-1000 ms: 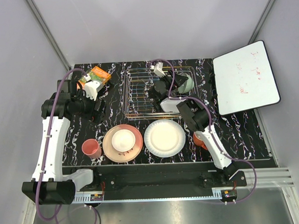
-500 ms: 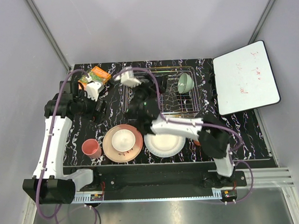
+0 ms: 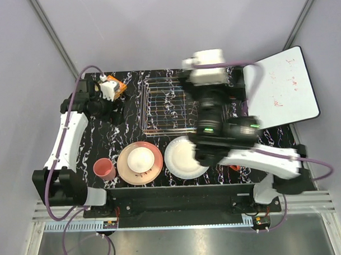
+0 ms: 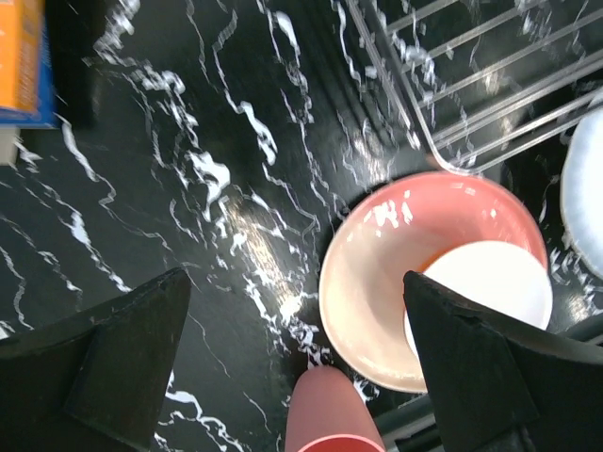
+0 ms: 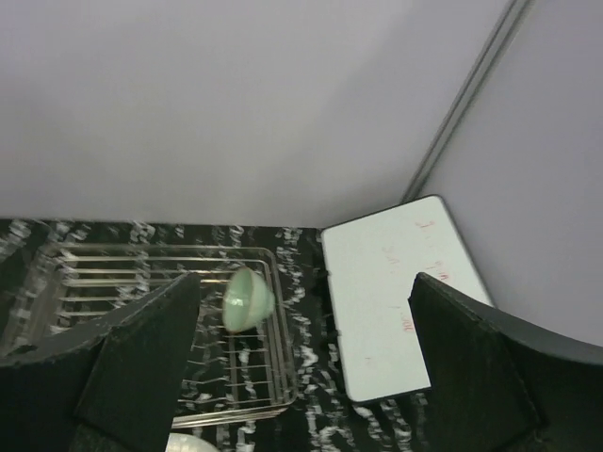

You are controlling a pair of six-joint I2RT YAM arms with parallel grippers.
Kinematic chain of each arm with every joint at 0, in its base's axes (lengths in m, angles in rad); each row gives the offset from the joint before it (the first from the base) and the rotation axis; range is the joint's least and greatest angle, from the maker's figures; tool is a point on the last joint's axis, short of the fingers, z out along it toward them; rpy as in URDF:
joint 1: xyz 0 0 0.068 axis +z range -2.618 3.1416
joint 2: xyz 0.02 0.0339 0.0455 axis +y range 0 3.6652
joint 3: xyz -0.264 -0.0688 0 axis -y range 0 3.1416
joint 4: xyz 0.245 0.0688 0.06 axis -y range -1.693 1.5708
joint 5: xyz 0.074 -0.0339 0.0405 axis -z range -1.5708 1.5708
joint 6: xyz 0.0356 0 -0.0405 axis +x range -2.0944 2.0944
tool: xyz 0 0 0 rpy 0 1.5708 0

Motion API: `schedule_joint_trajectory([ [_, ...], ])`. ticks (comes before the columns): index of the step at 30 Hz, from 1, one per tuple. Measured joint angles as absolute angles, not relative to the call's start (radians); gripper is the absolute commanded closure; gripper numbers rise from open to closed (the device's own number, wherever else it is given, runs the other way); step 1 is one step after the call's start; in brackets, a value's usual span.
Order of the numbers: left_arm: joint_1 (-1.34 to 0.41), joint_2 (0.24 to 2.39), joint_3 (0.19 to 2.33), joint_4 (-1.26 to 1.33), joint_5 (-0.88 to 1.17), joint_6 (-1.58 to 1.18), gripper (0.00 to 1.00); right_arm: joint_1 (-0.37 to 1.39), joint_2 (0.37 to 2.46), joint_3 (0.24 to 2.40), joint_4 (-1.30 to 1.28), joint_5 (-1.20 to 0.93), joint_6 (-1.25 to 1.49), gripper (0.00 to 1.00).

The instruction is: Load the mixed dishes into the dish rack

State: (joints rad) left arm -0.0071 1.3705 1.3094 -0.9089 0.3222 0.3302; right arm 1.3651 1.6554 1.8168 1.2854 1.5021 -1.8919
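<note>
The cream bowl sits on top of its pink-cream plate, on the left in the top view, so my right gripper should swing down next onto the cream bowl's rim by the white plate.
The wire dish rack lies at the table's far middle. The pale green bowl rests on its side in the rack, at its right end. The pink-cream plate carries the cream bowl near the front. The pink tumbler stands left of it and the white plate right of it. The orange mug is mostly hidden under my right arm. My left gripper is open and empty over bare table, behind the tumbler and plate. My right gripper is open and empty, raised high over the rack.
The white board lies at the far right, beside the rack. The orange-green snack packet lies at the far left, partly under my left wrist. My raised right arm hides the rack's right end in the top view.
My right arm has swung from the rack's right end up and to the right, now high above the rack. My left arm has drawn back toward the snack packet.
</note>
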Motion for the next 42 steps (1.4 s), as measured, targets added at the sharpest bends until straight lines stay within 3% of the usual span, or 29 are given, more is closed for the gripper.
schedule_joint_trajectory([
  [3, 0.005, 1.382, 1.39, -0.889, 0.342, 0.305, 0.01, 1.425, 1.538, 1.88, 1.356, 1.5, -1.858, 0.0],
  [7, 0.033, 1.382, 1.47, -0.853, 0.37, 0.276, 0.01, 1.48, 1.684, 2.165, 1.391, 1.485, -1.919, 0.0],
  [9, 0.048, 1.377, 1.475, -0.84, 0.384, 0.266, 0.01, 1.505, 1.715, 2.16, 1.349, 1.479, -1.877, 0.0],
  [11, 0.064, 1.371, 1.469, -0.84, 0.396, 0.261, 0.01, 1.532, 1.675, 2.061, 1.036, 1.444, -1.549, 0.0],
  [14, 0.082, 1.35, 1.444, -0.84, 0.408, 0.262, 0.01, 1.474, 1.552, 2.085, 0.242, 1.154, -0.898, 0.0],
  [17, 0.098, 1.328, 1.42, -0.842, 0.411, 0.263, 0.01, 1.328, 1.431, 2.109, -0.137, 1.061, -0.537, 0.0],
  [20, 0.11, 1.305, 1.399, -0.845, 0.411, 0.266, 0.01, 1.298, 1.407, 2.182, -0.38, 0.978, -0.263, 0.0],
  [25, 0.116, 1.281, 1.388, -0.844, 0.416, 0.265, 0.01, 1.267, 1.451, 2.011, -0.558, 0.787, 0.045, 0.01],
  [32, 0.116, 1.263, 1.344, -0.844, 0.422, 0.265, 0.01, 1.262, 1.726, 1.665, -0.718, 0.519, 0.276, 0.03],
  [42, 0.116, 1.263, 1.309, -0.843, 0.435, 0.263, 0.01, 1.177, 1.673, 1.555, -0.742, 0.367, 0.369, 0.14],
])
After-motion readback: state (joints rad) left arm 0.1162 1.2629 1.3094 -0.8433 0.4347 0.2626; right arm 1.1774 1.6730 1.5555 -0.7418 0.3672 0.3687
